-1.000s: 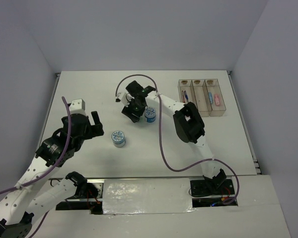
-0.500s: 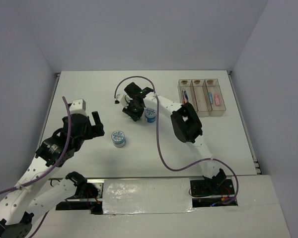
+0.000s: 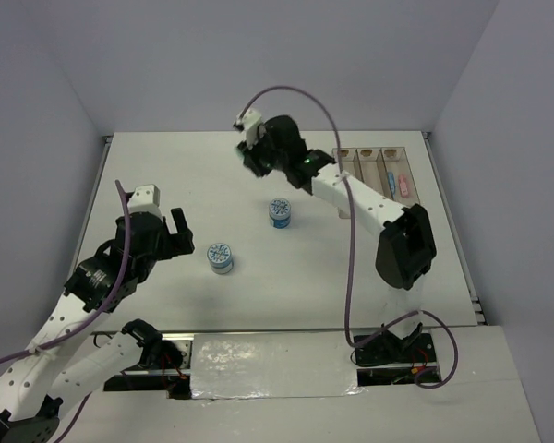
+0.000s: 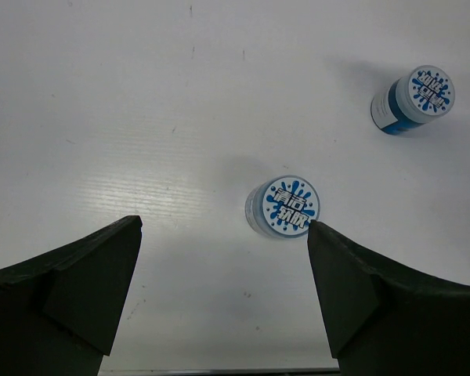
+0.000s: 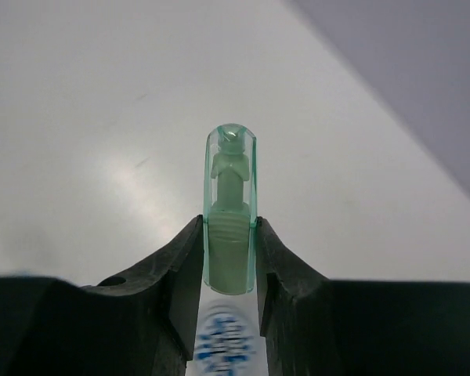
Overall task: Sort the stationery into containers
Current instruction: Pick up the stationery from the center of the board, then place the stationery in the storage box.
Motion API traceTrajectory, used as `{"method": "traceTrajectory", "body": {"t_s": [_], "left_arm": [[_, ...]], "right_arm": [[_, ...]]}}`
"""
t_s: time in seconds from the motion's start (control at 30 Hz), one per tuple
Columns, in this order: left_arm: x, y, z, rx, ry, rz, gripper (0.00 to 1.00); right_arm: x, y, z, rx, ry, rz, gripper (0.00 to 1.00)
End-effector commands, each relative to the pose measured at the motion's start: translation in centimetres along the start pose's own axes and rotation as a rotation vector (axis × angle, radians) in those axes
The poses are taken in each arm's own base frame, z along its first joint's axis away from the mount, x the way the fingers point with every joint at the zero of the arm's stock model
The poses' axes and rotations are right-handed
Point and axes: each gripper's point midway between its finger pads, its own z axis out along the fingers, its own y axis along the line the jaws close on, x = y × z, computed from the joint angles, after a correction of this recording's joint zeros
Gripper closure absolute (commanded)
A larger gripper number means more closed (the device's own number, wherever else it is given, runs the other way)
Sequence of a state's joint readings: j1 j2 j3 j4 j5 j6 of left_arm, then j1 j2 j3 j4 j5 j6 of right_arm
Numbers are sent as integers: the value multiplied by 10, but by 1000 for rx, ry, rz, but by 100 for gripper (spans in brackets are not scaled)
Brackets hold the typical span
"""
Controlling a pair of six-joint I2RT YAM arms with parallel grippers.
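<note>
The compartment of similar capped markers lies below my right gripper and to its right in the top view, so next I need to swing the gripper over it, lower and release.
My right gripper [image 3: 258,157] is raised over the far middle of the table and shut on a green capped marker [image 5: 230,211], which stands up between the jaws. A blurred lidded tub [image 5: 223,348] shows below it. Two blue-white lidded tubs stand on the table, one in the middle [image 3: 279,212] and one nearer me [image 3: 221,257]. My left gripper [image 3: 180,231] is open and empty, left of the near tub [image 4: 283,206]; the far tub [image 4: 413,98] shows at the upper right. The clear three-compartment tray [image 3: 374,198] sits at the far right, with pens [image 3: 343,175] and pink and blue capped markers inside.
The white table ends at grey walls behind and on both sides. The right arm's purple cable [image 3: 300,92] arcs high above the table's far side. The left arm's cable [image 3: 122,212] hangs by its wrist.
My right gripper has risen from table level beside the middle tub and swung toward the far side, carrying the green marker. The left arm and both tubs have not moved.
</note>
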State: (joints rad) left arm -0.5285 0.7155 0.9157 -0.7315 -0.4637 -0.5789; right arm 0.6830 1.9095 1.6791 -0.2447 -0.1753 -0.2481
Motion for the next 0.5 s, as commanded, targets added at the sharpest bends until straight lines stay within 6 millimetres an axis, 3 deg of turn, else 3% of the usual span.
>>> {"method": "traceTrajectory", "body": {"t_s": [0.0,0.03,0.07,0.13,0.2,0.27,0.3,0.37,0.47], "left_arm": [[-12,-6,-4,39,-46,-13,1],[-12,-6,-4,42,-48,-13,1],[-12,-8,-4,54,-45,-10,1],[-13,-11,-6,71,-49,-7,1],[-13,-12,-6,79,-50,-7,1],[-12,-13,-6,87,-46,-3,1],[-12,-14,-6,92,-45,-2,1],[-10,-17,-4,102,-35,6,1],[-5,-20,1,106,-3,24,1]], "right_arm": [[20,-126,-36,447,113,67,100],[42,-149,-39,500,180,89,100],[69,-191,-61,604,244,134,100],[118,-236,-98,739,349,187,100],[138,-268,-133,897,370,206,100],[166,-288,-169,1007,412,242,100],[171,-298,-181,1070,408,247,100],[195,-308,-200,1138,463,252,100],[215,-321,-214,1185,514,255,100]]}}
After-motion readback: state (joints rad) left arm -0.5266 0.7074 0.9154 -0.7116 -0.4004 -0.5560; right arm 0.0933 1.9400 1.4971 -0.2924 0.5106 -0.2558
